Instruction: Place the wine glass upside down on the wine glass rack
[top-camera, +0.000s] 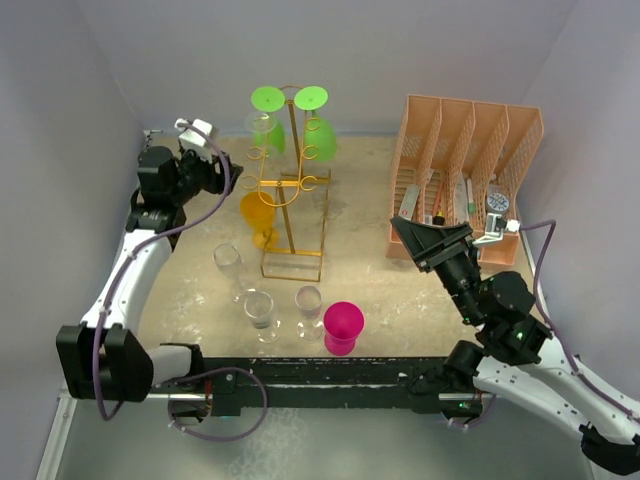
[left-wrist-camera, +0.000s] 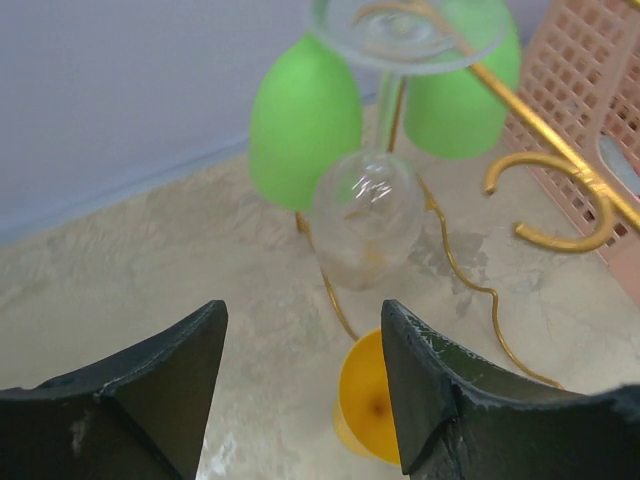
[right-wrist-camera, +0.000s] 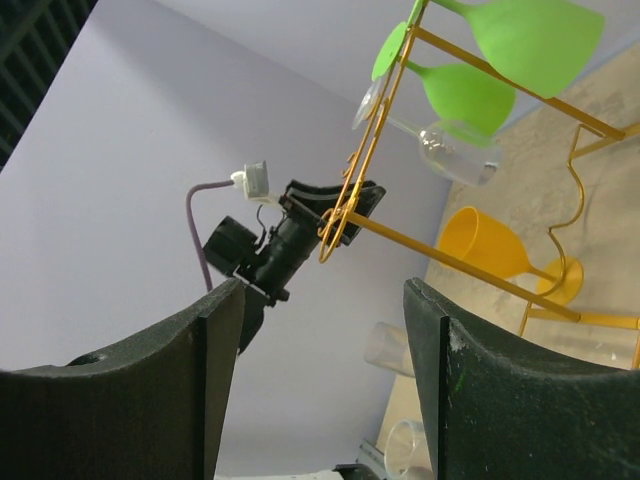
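Note:
The yellow glass still stands upright. So my left gripper needs to go down toward it next, with its open fingers on both sides of the glass's rim edge away from the rack.
The gold wire wine glass rack (top-camera: 292, 190) stands mid-table. Two green glasses (top-camera: 320, 135) hang upside down from its top hooks. A clear wine glass (left-wrist-camera: 368, 215) also hangs upside down on the rack, its foot (left-wrist-camera: 405, 30) caught in a hook; it shows faintly in the top view (top-camera: 258, 130). My left gripper (top-camera: 232, 170) is open and empty just left of the rack; in the left wrist view (left-wrist-camera: 300, 330) the clear glass hangs ahead of it, apart. My right gripper (top-camera: 432, 232) is open and empty right of the rack, and also shows in the right wrist view (right-wrist-camera: 325, 300).
A yellow glass (top-camera: 258, 212) stands upright at the rack's left side. Three clear glasses (top-camera: 260, 310) and a magenta glass (top-camera: 343, 325) stand near the front edge. A peach mesh organizer (top-camera: 465, 150) holding small items stands at the back right. Walls close in on both sides.

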